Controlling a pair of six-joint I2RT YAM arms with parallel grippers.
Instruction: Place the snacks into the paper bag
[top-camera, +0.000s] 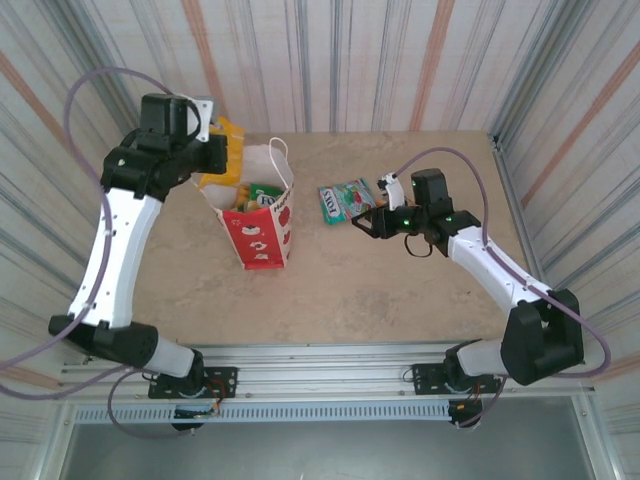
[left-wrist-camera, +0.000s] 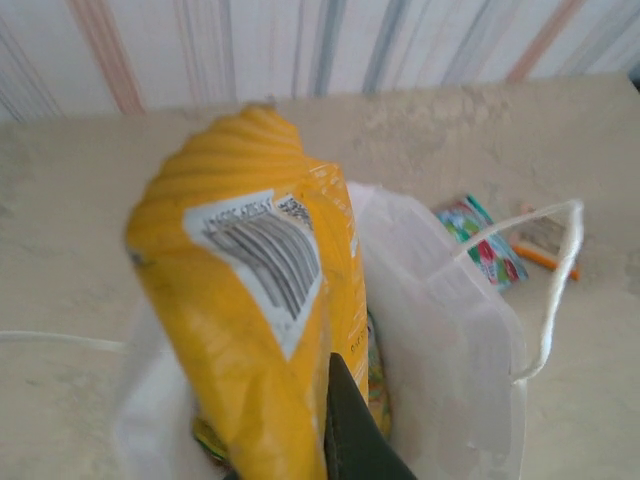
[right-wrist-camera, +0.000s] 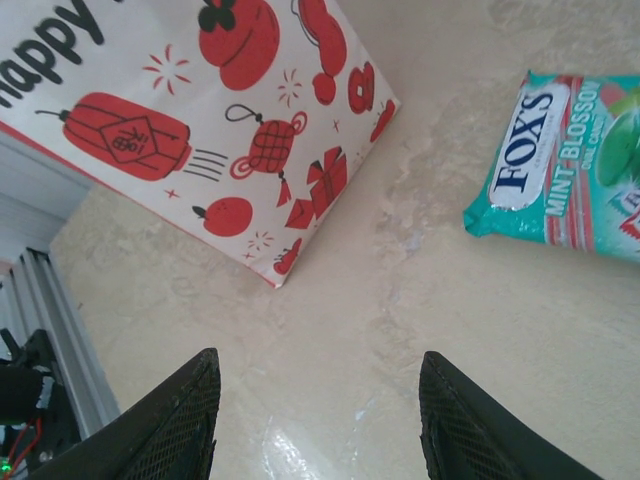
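Note:
My left gripper lowers the pouch toward the bag's opening (top-camera: 252, 190) next and releases it there, since the pouch is still held high above the bag.
The white paper bag (top-camera: 262, 222) with red prints stands left of centre on the table, its mouth open. My left gripper (top-camera: 222, 158) hangs over the bag's far left rim, shut on a large orange-yellow pouch (left-wrist-camera: 250, 310) whose barcode faces the wrist camera; the pouch is still high above the bag's open mouth (left-wrist-camera: 450, 330). Green packets (top-camera: 262, 196) lie within the bag. A green "FOX'S" packet (top-camera: 345, 200) lies on the table right of the bag, with an orange item (left-wrist-camera: 545, 258) beyond it. My right gripper (top-camera: 362, 224) is open and empty just near of that packet (right-wrist-camera: 565, 165).
Striped curtain walls enclose the beige table (top-camera: 400, 280) on three sides. A metal rail (top-camera: 330, 360) runs along the near edge. The bag's cord handle (left-wrist-camera: 560, 270) stands up at the rim. Bare tabletop lies between the bag (right-wrist-camera: 230, 120) and my right gripper (right-wrist-camera: 318, 395).

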